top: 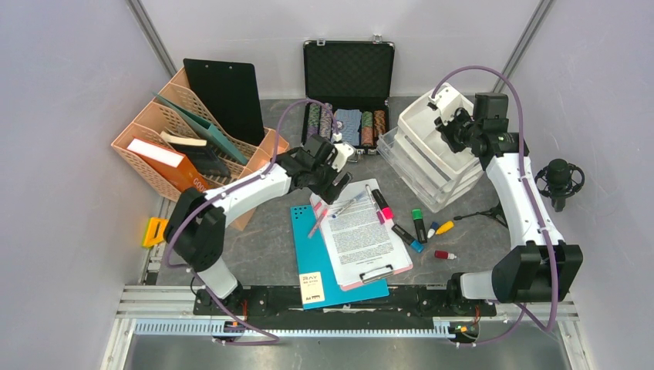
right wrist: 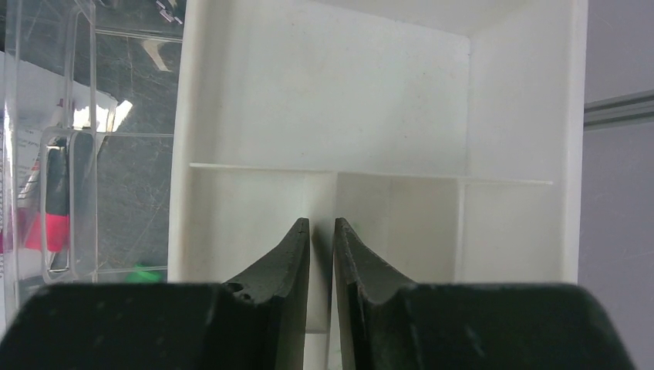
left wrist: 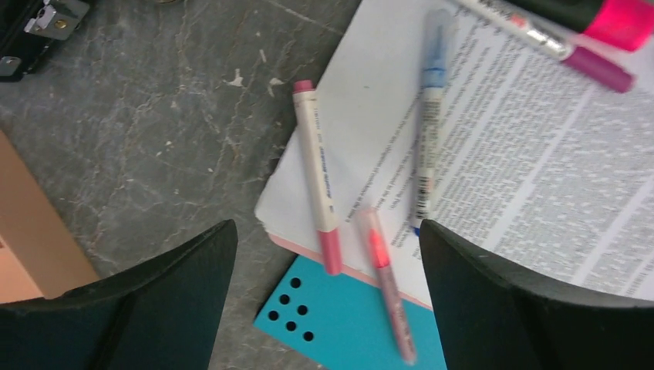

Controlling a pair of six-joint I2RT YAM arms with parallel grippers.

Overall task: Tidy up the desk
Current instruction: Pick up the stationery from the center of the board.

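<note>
Next, my left gripper lowers onto the white pen's body (left wrist: 322,202), near its pink end by the teal folder, because the white pen runs lengthwise between my open fingers.
The desk (top: 270,247) is a dark mottled tabletop. On it a printed sheet on a pink clipboard (top: 362,235) overlaps a teal folder (top: 324,270). My left gripper (top: 333,181) (left wrist: 327,227) hangs open just above the sheet's far left corner. Below its jaws lie a white pen with pink ends (left wrist: 318,169), a clear pink pen (left wrist: 385,293) and a blue pen (left wrist: 430,108). My right gripper (top: 446,127) (right wrist: 321,221) reaches into a white divided tray (right wrist: 254,100). Its jaws stand a narrow gap apart at the tray's thin divider (right wrist: 335,193), holding nothing.
The white tray sits on clear stacked drawers (top: 420,166). Highlighters (top: 417,223) and small caps (top: 443,254) lie right of the clipboard. An open black case (top: 348,73) with chips stands at the back. A peach file rack (top: 185,146) stands left and a microphone (top: 561,179) right.
</note>
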